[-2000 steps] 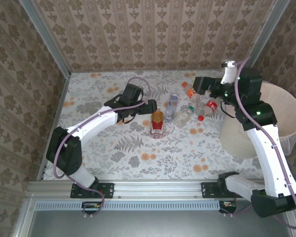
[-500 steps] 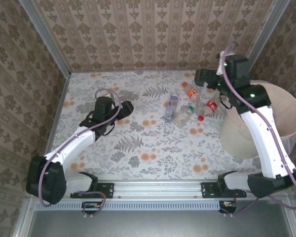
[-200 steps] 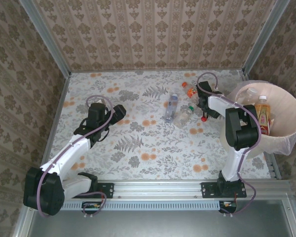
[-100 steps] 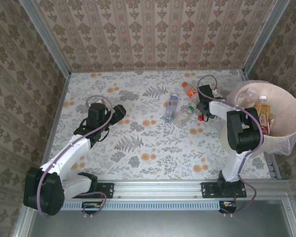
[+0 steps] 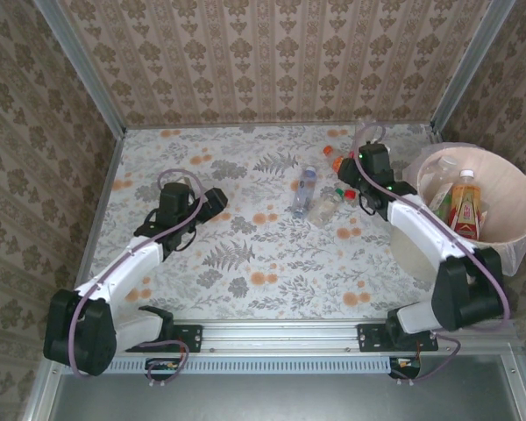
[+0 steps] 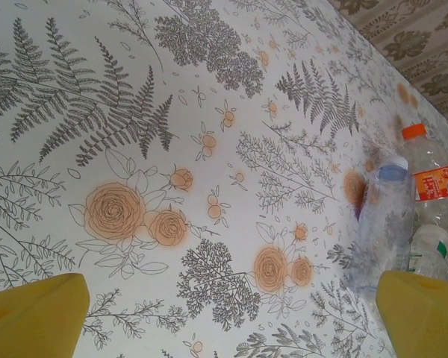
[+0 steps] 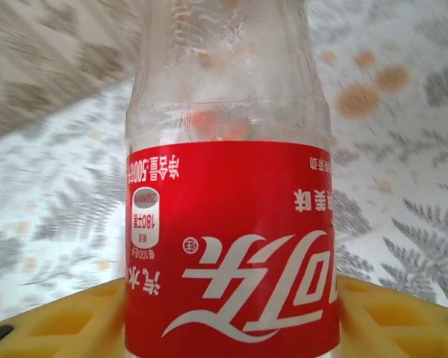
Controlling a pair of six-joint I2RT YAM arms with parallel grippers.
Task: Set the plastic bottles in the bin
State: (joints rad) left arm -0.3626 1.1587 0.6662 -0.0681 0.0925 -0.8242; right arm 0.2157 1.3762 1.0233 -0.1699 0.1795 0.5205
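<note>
I should next lift my right gripper and swing it sideways over the bin's opening (image 5: 483, 188) to let go of the bottle, as that opening is beside my gripper, at the right end of the table.
A clear bottle with a red label (image 7: 231, 246) stands between my right gripper's yellow fingers (image 7: 52, 321), which are shut on it. From above, that right gripper (image 5: 368, 149) hovers at the table's far right, left of the pale pink bin (image 5: 508, 180), with the bottle (image 5: 363, 132) poking out beyond it. Bottles (image 5: 463, 206) lie inside the bin. On the table remain a blue-capped bottle (image 5: 305, 188), a clear one (image 5: 326, 204) and an orange-capped one (image 5: 335, 159). My left gripper (image 5: 214, 200) is open over bare cloth, with the blue-capped bottle (image 6: 384, 216) ahead to its right.
The table carries a floral cloth (image 5: 245, 254) and is walled in by patterned panels (image 5: 263, 61) on three sides. The bin stands on the table's right side. An orange-capped, red-labelled bottle (image 6: 431, 175) lies behind the blue-capped one in the left wrist view.
My right arm has come down to the bottle cluster and now has the red-labelled bottle in its grip. The left arm has shifted left.
</note>
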